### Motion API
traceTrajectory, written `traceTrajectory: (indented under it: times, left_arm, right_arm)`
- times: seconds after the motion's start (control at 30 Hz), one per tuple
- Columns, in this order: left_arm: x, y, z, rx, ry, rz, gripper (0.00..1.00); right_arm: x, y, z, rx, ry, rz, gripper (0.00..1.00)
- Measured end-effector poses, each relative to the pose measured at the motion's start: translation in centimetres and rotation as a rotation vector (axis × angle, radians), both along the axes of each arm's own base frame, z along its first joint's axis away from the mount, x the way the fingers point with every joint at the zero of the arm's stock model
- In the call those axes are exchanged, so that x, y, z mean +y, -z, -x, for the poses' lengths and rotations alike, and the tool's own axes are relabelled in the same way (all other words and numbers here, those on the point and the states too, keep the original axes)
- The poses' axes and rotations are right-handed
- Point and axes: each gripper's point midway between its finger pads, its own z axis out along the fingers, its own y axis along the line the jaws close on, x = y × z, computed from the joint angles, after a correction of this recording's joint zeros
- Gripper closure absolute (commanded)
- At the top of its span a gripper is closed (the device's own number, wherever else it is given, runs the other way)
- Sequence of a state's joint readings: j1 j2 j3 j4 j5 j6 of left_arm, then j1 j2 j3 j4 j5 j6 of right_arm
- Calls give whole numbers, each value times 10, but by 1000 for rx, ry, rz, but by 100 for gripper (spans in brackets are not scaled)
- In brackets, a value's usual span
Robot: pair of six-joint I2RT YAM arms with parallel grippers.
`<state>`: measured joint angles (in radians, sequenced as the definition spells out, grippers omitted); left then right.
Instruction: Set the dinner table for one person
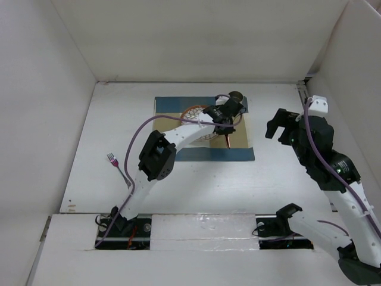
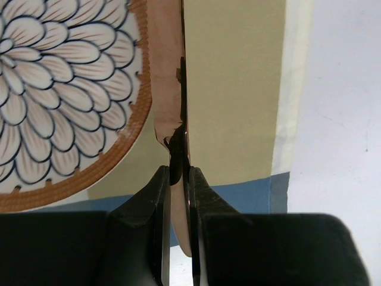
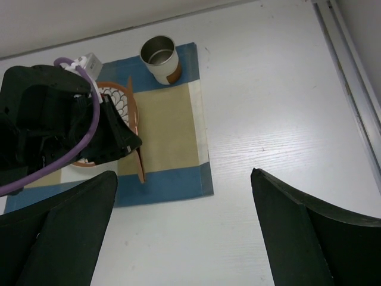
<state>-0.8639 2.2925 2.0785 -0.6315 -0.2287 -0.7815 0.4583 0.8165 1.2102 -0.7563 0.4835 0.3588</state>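
Note:
The knife (image 2: 169,71) hangs beside the plate's rim. I need to move my left gripper away from the plate and down, to release the knife on the bare beige strip (image 2: 237,95).
My left gripper (image 1: 225,127) is shut on a copper-coloured knife (image 2: 169,71) and holds it edge-on over the beige part of the checked placemat (image 1: 240,150), just right of the patterned plate (image 1: 196,114). The knife's near end (image 1: 229,143) points down toward the mat's blue band; I cannot tell whether it touches. In the right wrist view the knife (image 3: 140,168) hangs below the left gripper (image 3: 122,143). My right gripper (image 1: 278,126) is open and empty, held above the white dinner table (image 1: 280,179) right of the mat.
A metal cup (image 3: 161,58) stands on the mat's far right corner. A purple fork (image 1: 116,166) lies on the table at the left, near the left arm. White walls enclose the table; a rail (image 3: 351,71) runs along the right edge.

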Motion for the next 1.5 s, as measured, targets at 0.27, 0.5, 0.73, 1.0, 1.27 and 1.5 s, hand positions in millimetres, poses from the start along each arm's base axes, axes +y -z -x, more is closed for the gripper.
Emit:
traceTrajectory:
  times: [0.27, 0.5, 0.73, 1.0, 1.27, 1.5]
  left_arm:
    - [-20, -1, -5, -25, 106, 35, 100]
    - [-32, 20, -2, 6, 174, 39, 100]
    - [-45, 38, 0, 44, 212, 69, 100]
    - [-57, 41, 0, 56, 224, 113, 100]
    - [-59, 43, 0, 63, 215, 126, 98]
    - [-60, 42, 0, 69, 204, 134, 82]
  right_arm:
    - [1, -2, 5, -5, -28, 3, 0]
    - [4, -1, 5, -2, -44, 5, 0]
    - [5, -1, 5, -1, -50, 3, 0]
    - [5, 0, 5, 2, -50, 4, 0]
    - [5, 5, 5, 14, -52, 9, 0]
    - [6, 5, 5, 12, -55, 9, 0]
